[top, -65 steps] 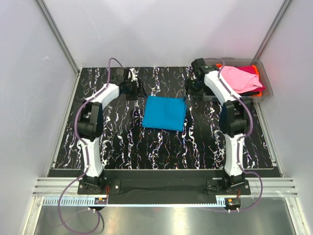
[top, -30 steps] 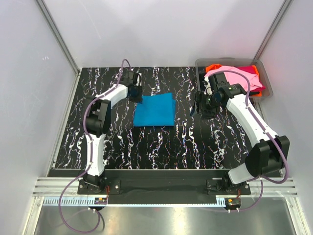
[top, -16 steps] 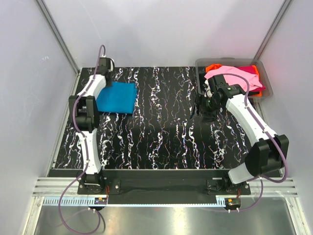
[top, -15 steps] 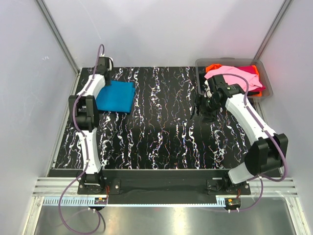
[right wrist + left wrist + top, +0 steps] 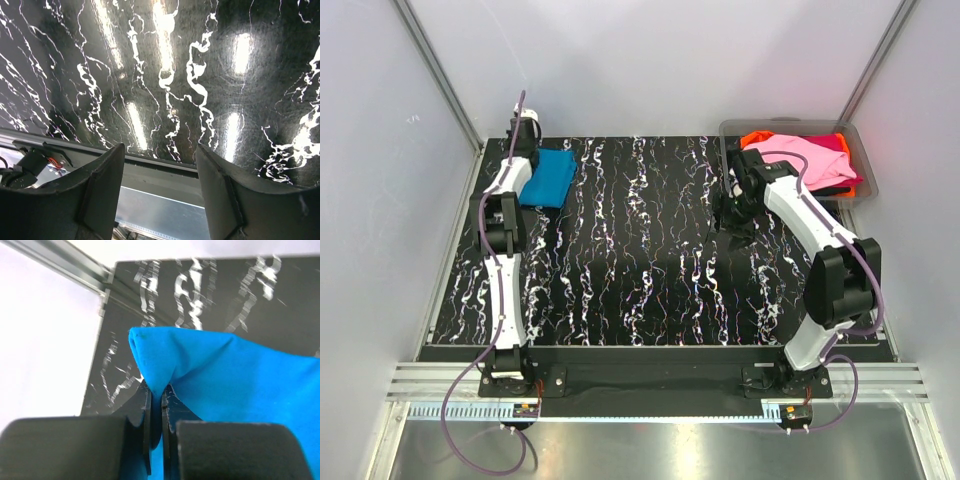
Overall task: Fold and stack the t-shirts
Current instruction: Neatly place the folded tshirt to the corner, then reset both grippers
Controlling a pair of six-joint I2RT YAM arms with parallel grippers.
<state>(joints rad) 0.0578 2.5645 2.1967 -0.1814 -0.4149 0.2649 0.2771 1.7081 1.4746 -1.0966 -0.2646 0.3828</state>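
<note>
I will next use my left gripper to drag the turquoise-blue t-shirt outward and to the left in the top view to the bare table corner (image 5: 495,148) (image 5: 124,280). Then I will release it there.
A folded turquoise-blue t-shirt (image 5: 549,177) lies at the table's far left corner. My left gripper (image 5: 525,152) is shut on its edge, and in the left wrist view the blue cloth (image 5: 235,380) is pinched between the black fingers (image 5: 146,415). A light pink t-shirt (image 5: 802,160) lies on top of orange and magenta ones in the bin (image 5: 858,150) at the far right. My right gripper (image 5: 732,213) hangs over the bare table just left of the bin. It stands open with nothing between its fingers (image 5: 102,185).
The black marbled table (image 5: 650,260) spreads between the two arms. White walls and aluminium rails close it in on the left, back and right. A metal ledge runs along the near edge behind the arm bases.
My left gripper has dragged the turquoise-blue t-shirt from the middle of the table to the far left corner. The right arm has swung back a little toward the bin.
</note>
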